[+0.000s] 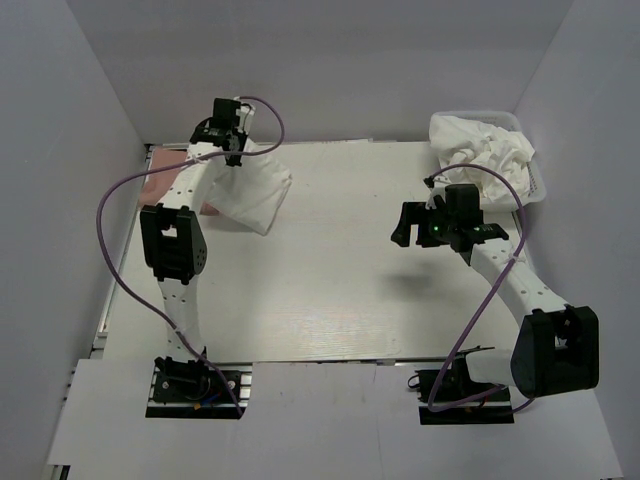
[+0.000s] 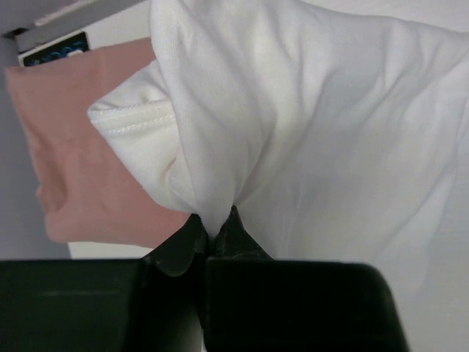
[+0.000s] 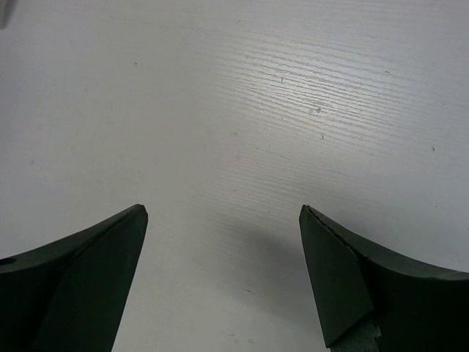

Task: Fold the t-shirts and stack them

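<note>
My left gripper is about to rise toward the left in the top view and then lower over the pink t-shirt to let go, because the white t-shirt hangs over the pink t-shirt's side.
My left gripper is at the far left of the table, shut on a folded white t-shirt that hangs from it down to the table. In the left wrist view the fingertips pinch a fold of the white t-shirt. A folded pink t-shirt lies under and beside it, showing at the table's left edge. My right gripper is open and empty above bare table, right of centre.
A white bin at the back right holds a heap of crumpled white t-shirts. Purple cables loop from both arms. White walls enclose the table on the left, back and right.
</note>
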Motion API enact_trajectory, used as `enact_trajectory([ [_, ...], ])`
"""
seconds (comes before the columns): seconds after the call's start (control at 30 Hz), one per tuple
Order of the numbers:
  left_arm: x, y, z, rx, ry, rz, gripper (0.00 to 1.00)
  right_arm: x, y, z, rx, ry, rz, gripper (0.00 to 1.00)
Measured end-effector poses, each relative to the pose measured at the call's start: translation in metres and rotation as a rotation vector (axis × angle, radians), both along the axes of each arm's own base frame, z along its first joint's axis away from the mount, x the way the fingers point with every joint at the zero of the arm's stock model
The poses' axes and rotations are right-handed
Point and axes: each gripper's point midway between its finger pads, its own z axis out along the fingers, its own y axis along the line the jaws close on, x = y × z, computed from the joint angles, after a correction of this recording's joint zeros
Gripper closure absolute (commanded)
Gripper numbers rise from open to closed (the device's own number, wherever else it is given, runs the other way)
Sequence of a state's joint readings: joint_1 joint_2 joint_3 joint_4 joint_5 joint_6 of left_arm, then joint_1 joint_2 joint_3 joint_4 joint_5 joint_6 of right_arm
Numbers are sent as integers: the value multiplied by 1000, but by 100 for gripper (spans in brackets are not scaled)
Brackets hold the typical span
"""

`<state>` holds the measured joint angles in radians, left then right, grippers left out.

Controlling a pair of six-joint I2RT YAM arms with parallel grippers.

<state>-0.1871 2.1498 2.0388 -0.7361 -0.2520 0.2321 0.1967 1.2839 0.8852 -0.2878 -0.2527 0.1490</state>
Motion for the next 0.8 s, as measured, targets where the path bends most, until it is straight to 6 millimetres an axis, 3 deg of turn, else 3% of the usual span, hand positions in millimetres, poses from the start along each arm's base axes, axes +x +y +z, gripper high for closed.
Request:
enact_trajectory([
  [0.27,18,49,30,39,-79,33,100,0,-3,-2,-15,6,-13,10],
  [0.47,29,72,62,31,-160,55,100,3,-3,0,-18,7,-15,10],
  [0.8,29,89,69,0,-172,70,100,6,-4,0,-23,12,-20,10],
])
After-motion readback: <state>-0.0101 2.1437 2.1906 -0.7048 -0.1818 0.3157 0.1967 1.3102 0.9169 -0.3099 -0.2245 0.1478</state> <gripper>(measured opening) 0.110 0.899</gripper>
